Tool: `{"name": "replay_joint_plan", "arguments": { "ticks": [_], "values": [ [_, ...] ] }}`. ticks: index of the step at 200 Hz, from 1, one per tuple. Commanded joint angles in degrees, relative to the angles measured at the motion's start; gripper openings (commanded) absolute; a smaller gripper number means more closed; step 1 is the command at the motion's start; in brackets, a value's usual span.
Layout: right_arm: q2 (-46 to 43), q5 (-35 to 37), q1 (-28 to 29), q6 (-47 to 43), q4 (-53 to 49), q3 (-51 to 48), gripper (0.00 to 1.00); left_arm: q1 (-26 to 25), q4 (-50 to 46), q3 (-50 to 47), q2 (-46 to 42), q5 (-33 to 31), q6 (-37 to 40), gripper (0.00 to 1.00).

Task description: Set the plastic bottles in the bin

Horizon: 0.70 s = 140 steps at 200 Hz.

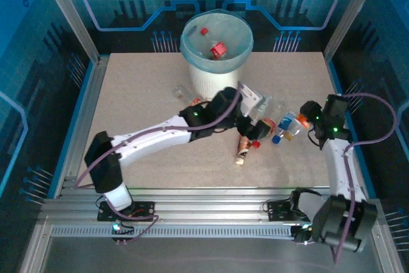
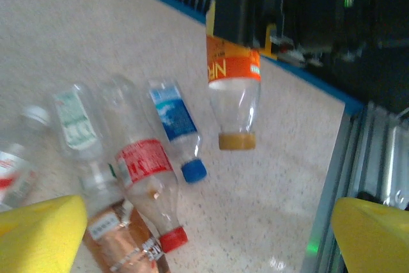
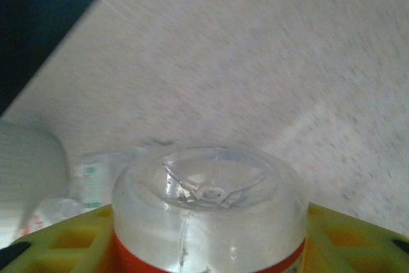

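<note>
The robot's right gripper needs to lift the clear bottle next and then carry it over the bin's opening, because the bin stands outward past the lying bottles.
My right gripper (image 1: pixel 308 119) is shut on a clear plastic bottle with an orange label (image 1: pixel 300 123). In the left wrist view this bottle (image 2: pixel 233 94) hangs cap-down above the table. The right wrist view shows its clear base (image 3: pixel 211 190) between my yellow fingers (image 3: pixel 57 241). My left gripper (image 1: pixel 254 129) is open, and its fingers (image 2: pixel 38 234) stand wide apart above a cluster of lying bottles: blue-labelled (image 2: pixel 174 116), red-labelled (image 2: pixel 144 164), brown-labelled (image 2: pixel 121 241) and green-labelled (image 2: pixel 77 126). The bin (image 1: pixel 216 68) stands at the back centre with a red-labelled bottle (image 1: pixel 219 49) inside.
A clear bottle (image 1: pixel 179 92) lies left of the bin's foot. The brown-labelled bottle (image 1: pixel 243 147) lies nearest the front. Metal rails (image 1: pixel 204 212) run along the near edge. Blue walls enclose the table, with a raised frame along its right side (image 1: pixel 339 94).
</note>
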Motion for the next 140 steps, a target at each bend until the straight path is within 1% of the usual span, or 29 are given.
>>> {"name": "replay_joint_plan", "arguments": {
  "ticks": [1, 8, 35, 61, 72, 92, 117, 140],
  "values": [
    [-3.4, 10.02, 7.54, -0.53, 0.42, 4.53, 0.47, 2.75, 0.95, -1.56, -4.84, -1.34, -1.25, 0.99],
    [-3.57, 10.13, 9.76, -0.45, 1.66, 4.81, 0.47, 3.88, -0.4, -1.28, -5.8, -1.58, -1.14, 0.99],
    [-1.74, 9.77, 18.26, -1.82, 4.41, 12.2, 0.47, 8.87, -4.12, -0.68, -9.22, -1.75, -1.96, 0.99],
    [1.22, 12.23, 27.28, -7.2, 7.12, 19.14, 0.47, 13.47, -4.04, -0.76, -12.12, 0.1, -3.38, 0.99],
    [2.78, 13.24, 31.07, -10.17, 8.93, 21.89, 0.47, 14.88, -3.93, -0.51, -12.84, 1.94, -2.61, 0.99],
    [5.75, 13.89, 36.81, -15.75, 13.67, 26.39, 0.47, 16.84, -3.78, 0.53, -13.61, 2.08, -2.32, 0.99],
    [9.81, 11.71, 41.51, -22.29, 21.46, 31.4, 0.46, 19.16, -3.45, 1.44, -14.22, 1.72, -3.15, 0.99],
    [14.49, 9.75, 43.48, -26.0, 26.94, 37.4, 0.46, 21.13, -2.36, 1.23, -15.1, 0.99, -3.76, 0.99]
  ]
}}
